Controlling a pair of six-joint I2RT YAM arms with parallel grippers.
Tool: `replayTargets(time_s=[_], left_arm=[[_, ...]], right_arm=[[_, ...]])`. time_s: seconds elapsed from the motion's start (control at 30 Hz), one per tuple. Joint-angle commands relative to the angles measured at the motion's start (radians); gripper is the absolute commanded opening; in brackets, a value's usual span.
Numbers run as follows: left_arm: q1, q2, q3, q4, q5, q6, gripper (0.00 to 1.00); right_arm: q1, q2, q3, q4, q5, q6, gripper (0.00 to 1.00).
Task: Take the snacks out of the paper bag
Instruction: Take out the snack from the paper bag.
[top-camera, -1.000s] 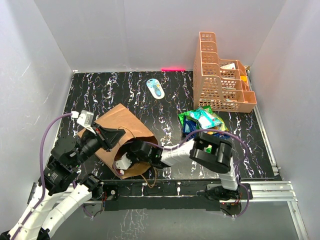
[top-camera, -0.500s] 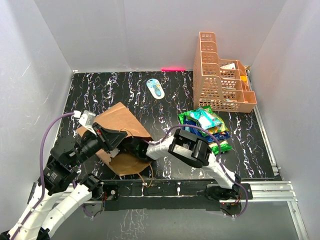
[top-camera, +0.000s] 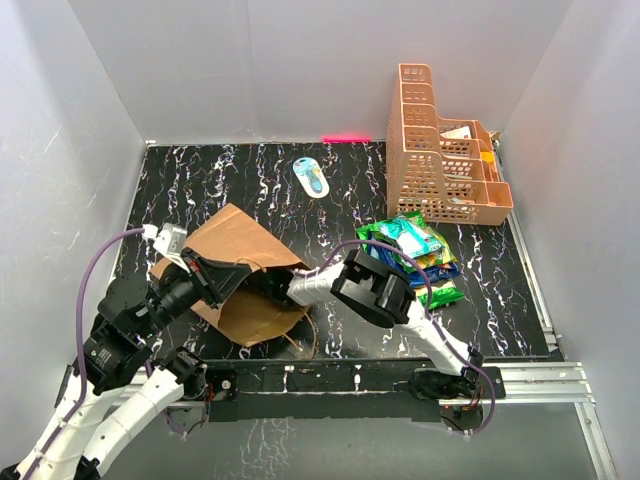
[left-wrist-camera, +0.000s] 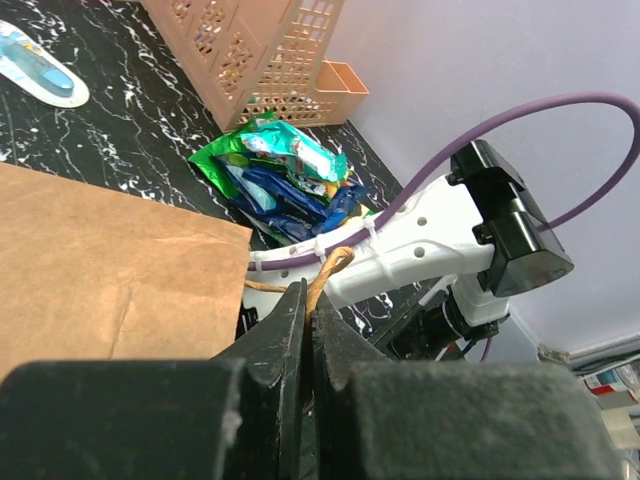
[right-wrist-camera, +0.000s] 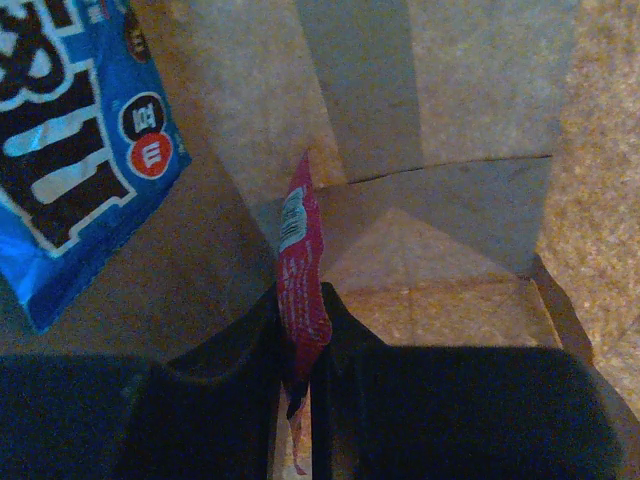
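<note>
The snacks are already in a pile on the table, so my right gripper needs to move next from the bag's opening over to the pile's teal packet (top-camera: 415, 241) and let go there.
The brown paper bag (top-camera: 240, 262) lies on its side at the table's near left. My left gripper (left-wrist-camera: 309, 300) is shut on the bag's twisted handle (left-wrist-camera: 330, 268) and holds the mouth up. My right arm reaches into the bag's mouth, so its gripper is hidden in the top view. In the right wrist view, inside the bag (right-wrist-camera: 470, 100), my right gripper (right-wrist-camera: 298, 330) is shut on the edge of a red/pink snack packet (right-wrist-camera: 300, 275). A blue snack packet (right-wrist-camera: 70, 150) lies at the upper left inside. A pile of snacks (top-camera: 410, 255), green, teal and blue, lies on the table to the right (left-wrist-camera: 285, 175).
An orange lattice basket (top-camera: 440, 150) stands at the back right. A small blue-white oval object (top-camera: 311, 177) lies at the back middle. White walls enclose the black marbled table (top-camera: 220, 180).
My right arm has pushed leftward, deeper into the bag's mouth, and its gripper is now hidden inside. The bag's open end is still open. My left gripper holds about the same place.
</note>
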Motion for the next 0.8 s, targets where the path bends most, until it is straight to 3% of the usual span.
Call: replayTargets(time_s=[0.0, 0.27, 0.47, 0.77], left_arm=[[0.001, -0.019, 0.021, -0.014, -0.062, -0.006, 0.0], [0.001, -0.022, 0.005, -0.043, -0.19, -0.017, 0.0], [0.001, -0.026, -0.002, -0.044, -0.222, -0.022, 0.0], [0.001, -0.017, 0.002, -0.034, -0.23, -0.027, 0.0]], right_arm=[[0.001, -0.086, -0.051, 0.057, 0.002, 0.024, 0.1], [0.013, -0.299, -0.277, 0.06, -0.036, 0.116, 0.08], [0.019, -0.511, -0.473, 0.034, -0.235, 0.246, 0.08], [0.035, -0.693, -0.613, -0.011, -0.362, 0.35, 0.08]])
